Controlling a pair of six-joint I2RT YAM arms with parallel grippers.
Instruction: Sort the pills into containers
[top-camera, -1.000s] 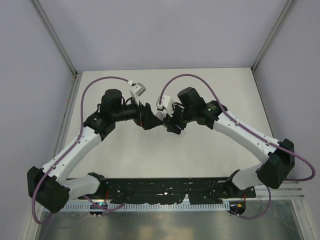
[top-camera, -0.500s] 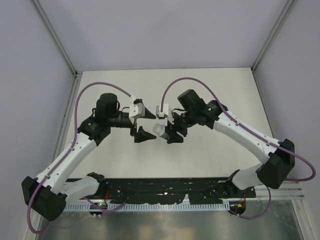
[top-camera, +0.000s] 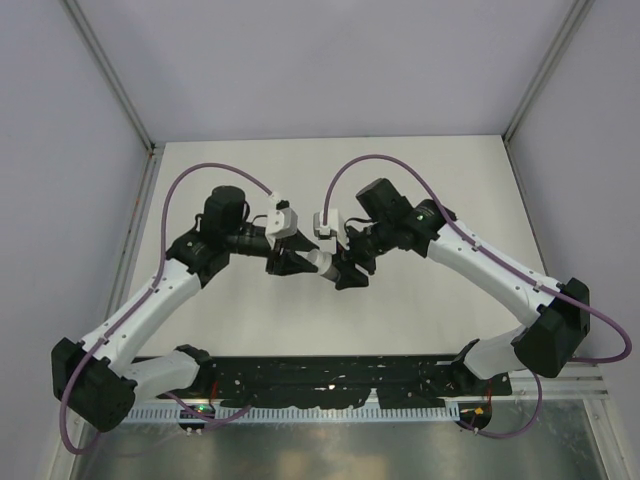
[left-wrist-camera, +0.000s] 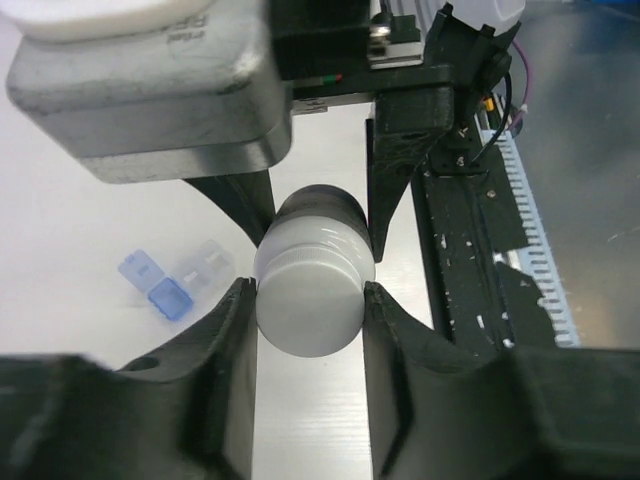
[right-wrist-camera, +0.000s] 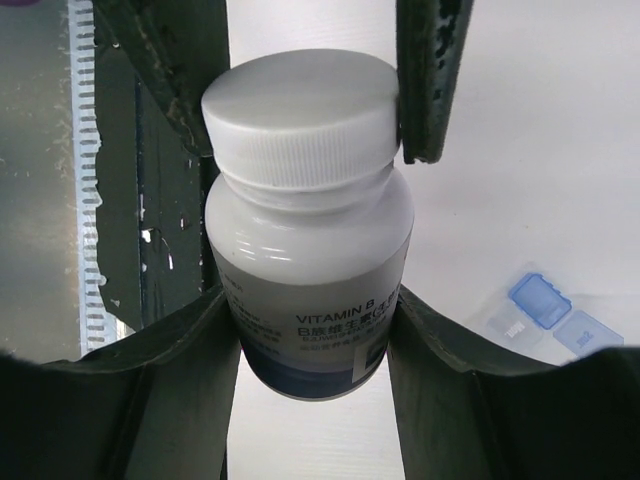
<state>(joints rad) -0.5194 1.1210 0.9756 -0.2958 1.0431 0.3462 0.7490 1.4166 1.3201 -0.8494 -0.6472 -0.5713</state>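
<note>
Next, my left gripper pulls the cap away, tips downward and lowers the cap onto the bare white table (top-camera: 262, 300) (left-wrist-camera: 312, 420), as my right gripper holds the bottle's body.
A round bottle (right-wrist-camera: 310, 270) with a white cap (right-wrist-camera: 300, 105) and a dark band under a "VITAMIN B" label hangs above the table between both arms. My right gripper (right-wrist-camera: 310, 300) is shut on the bottle's body. My left gripper (left-wrist-camera: 308, 290) is shut on the cap (left-wrist-camera: 310, 300), one finger pressed against each side. In the top view the bottle (top-camera: 320, 263) lies level between the left gripper (top-camera: 295, 263) and the right gripper (top-camera: 345, 268). Small clear and blue plastic pieces (left-wrist-camera: 170, 285) (right-wrist-camera: 540, 305) lie on the table below. Pills are out of view.
A black slotted rail (top-camera: 330, 380) runs along the table's near edge between the arm bases, with a metal plate (top-camera: 350, 445) in front of it. Grey walls and frame posts (top-camera: 110, 80) enclose the white table (top-camera: 330, 165) on three sides.
The left gripper has gone from wide open to shut on the bottle's cap, after moving in toward the bottle. The right gripper has kept its grip on the bottle's body.
</note>
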